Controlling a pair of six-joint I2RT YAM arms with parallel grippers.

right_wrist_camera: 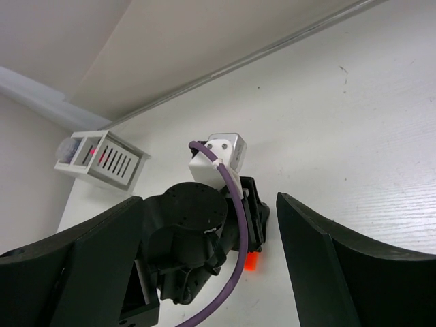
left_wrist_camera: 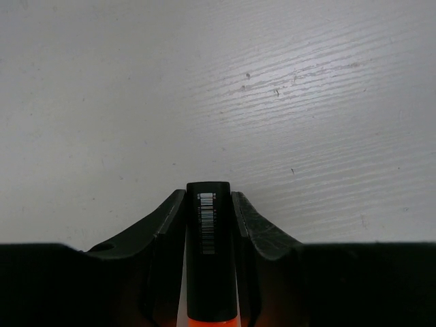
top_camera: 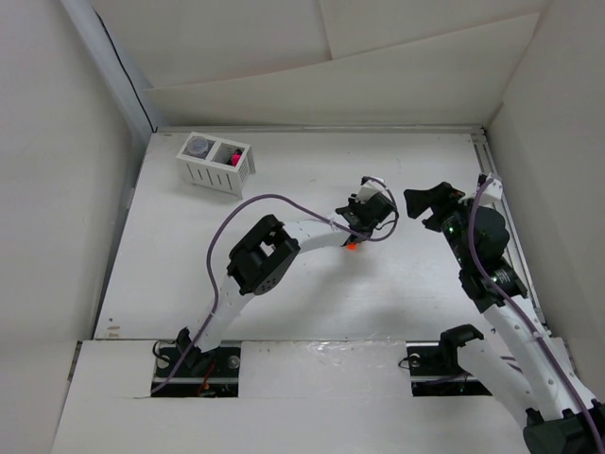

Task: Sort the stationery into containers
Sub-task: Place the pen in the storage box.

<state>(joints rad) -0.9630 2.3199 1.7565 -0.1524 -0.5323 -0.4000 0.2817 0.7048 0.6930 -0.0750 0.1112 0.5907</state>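
My left gripper will next go up, swing outward and to the left in the top view, and let go of the marker over the white container's pen section (top_camera: 230,154), because a pen is there.
My left gripper (left_wrist_camera: 208,199) is shut on a black marker (left_wrist_camera: 210,259) with an orange end. The orange end pokes out under the gripper in the top view (top_camera: 351,246) and in the right wrist view (right_wrist_camera: 251,262). The gripper (top_camera: 352,238) is low over the table's middle. The white slatted container (top_camera: 216,162) stands at the far left. It holds a greyish round piece (top_camera: 199,147) in its left compartment and a pink-ended pen (top_camera: 233,158) in its right. My right gripper (top_camera: 430,203) is open and empty, raised to the right of the left gripper.
White walls close in the table on the left, back and right. A metal rail (top_camera: 506,246) runs along the right edge. A purple cable (top_camera: 255,201) loops over the left arm.
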